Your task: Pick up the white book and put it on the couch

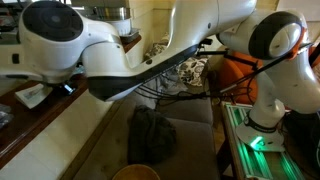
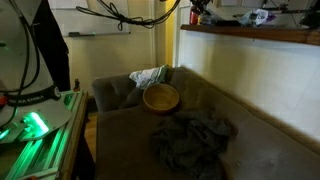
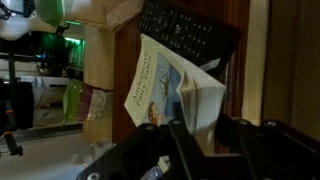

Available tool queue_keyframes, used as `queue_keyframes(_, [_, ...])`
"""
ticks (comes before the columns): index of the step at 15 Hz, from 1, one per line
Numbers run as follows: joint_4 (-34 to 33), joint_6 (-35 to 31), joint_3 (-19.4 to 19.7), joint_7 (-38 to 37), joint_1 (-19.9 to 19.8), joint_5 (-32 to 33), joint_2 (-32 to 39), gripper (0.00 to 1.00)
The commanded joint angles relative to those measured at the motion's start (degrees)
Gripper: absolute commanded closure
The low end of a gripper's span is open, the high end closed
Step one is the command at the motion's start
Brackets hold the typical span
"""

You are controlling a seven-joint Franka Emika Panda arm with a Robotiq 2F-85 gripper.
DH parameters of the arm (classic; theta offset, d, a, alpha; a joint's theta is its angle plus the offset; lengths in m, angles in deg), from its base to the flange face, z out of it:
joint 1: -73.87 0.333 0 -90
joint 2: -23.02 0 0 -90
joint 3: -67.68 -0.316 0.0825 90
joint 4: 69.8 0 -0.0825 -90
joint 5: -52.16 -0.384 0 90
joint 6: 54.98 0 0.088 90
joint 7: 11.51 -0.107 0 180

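Observation:
My gripper should next back off the wooden shelf (image 2: pixel 250 35) and go down toward the couch seat between bowl and cloth to let go of the book, as that spot is bare.
In the wrist view my gripper (image 3: pixel 205 125) is shut on the white book (image 3: pixel 165 85). Its fingers clamp the book's lower edge, and the cover with the bluish-brown illustration fans out to the left. The book hangs just in front of a black keyboard-like device (image 3: pixel 185 35) on a wooden ledge. In an exterior view the gripper (image 2: pixel 195 12) is up high by the wooden shelf (image 2: pixel 250 35), above the back of the grey-brown couch (image 2: pixel 255 115). The couch also shows below the arm in an exterior view (image 1: pixel 195 135), where the gripper itself is hidden.
On the couch seat lie a wooden bowl (image 2: pixel 161 97), a dark crumpled cloth (image 2: pixel 190 140) and a pale crumpled bundle (image 2: pixel 148 77) in the corner. The cloth (image 1: pixel 150 135) and bowl (image 1: pixel 135 172) show in both exterior views. A green-lit rack (image 2: pixel 35 130) stands beside the couch.

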Motion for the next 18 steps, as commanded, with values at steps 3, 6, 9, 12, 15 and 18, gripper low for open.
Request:
queue_keyframes(3, [15.2, -12.4, -3.0, 0.2, -6.4, -4.3, -12.3, 0.94])
queue_keyframes(6, [20.7, -23.3, -3.7, -0.9, -9.3, -8.0, -16.9, 0.93])
queue_keyframes(9, [28.2, -33.2, -4.8, 1.5, -12.4, -13.3, -22.5, 0.93])
queue_keyframes(12, [37.4, -36.8, -10.4, 11.6, -18.3, -22.7, -27.3, 0.93])
queue_keyframes(15, [46.7, -38.0, -14.5, 22.9, -23.2, -30.7, -31.7, 0.93])
queue_keyframes(18, [56.6, -42.4, -16.4, 32.9, -26.8, -37.2, -35.8, 0.93])
